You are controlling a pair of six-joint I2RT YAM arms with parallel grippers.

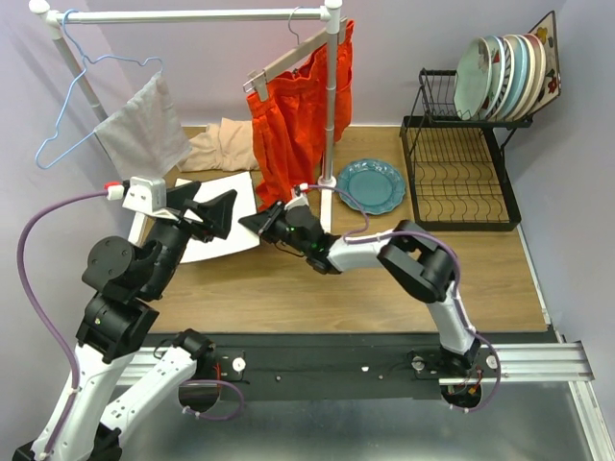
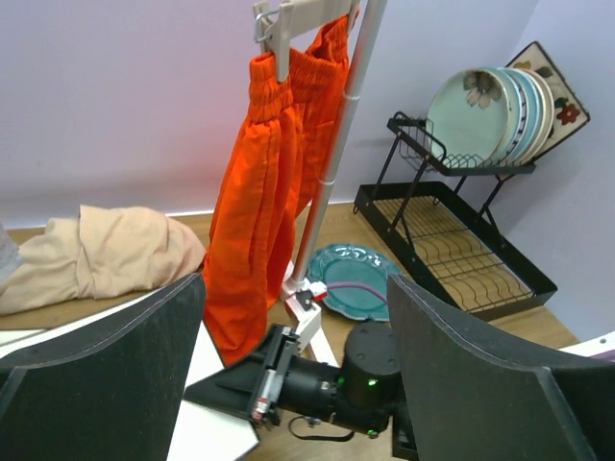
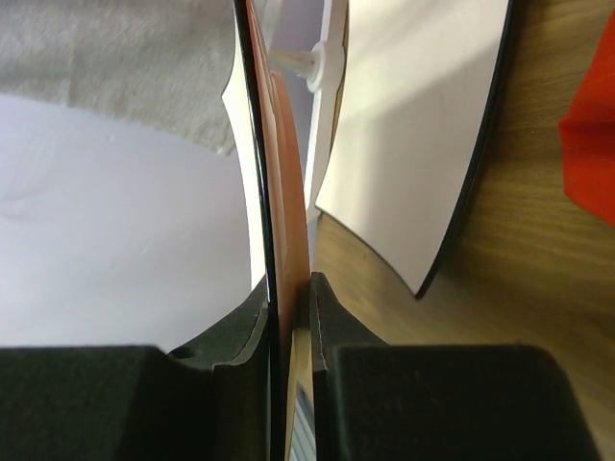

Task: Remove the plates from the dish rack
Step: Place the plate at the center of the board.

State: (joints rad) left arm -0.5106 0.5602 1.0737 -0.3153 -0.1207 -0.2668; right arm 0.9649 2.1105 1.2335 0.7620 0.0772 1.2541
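Note:
My right gripper needs to turn next, ease outward and lower the square plate onto the second white plate [image 3: 413, 134] to release it, because the square plate hangs crooked over that second plate.
The black wire dish rack [image 1: 459, 178] [image 2: 461, 254] stands at the back right, with several plates [image 1: 500, 77] [image 2: 490, 115] upright in its upper shelf. A teal plate [image 1: 371, 185] [image 2: 351, 279] lies flat on the table beside it. My right gripper [image 1: 258, 223] [image 3: 288, 288] is shut on the thin rim of a square white plate [image 3: 115, 240] [image 1: 226, 216], held low over the table at the left. A second white plate [image 3: 413, 144] lies on the wood just beside it. My left gripper [image 1: 207, 206] [image 2: 298, 384] hovers open over that same spot, with nothing between its fingers.
A white clothes rail [image 1: 332, 106] stands mid-table with orange shorts [image 1: 293, 125] [image 2: 269, 192] hanging from it. Beige cloth [image 1: 216, 144] [image 2: 106, 254] lies behind the white plates. A grey cloth [image 1: 144, 130] and a blue hanger [image 1: 72, 106] hang at the left.

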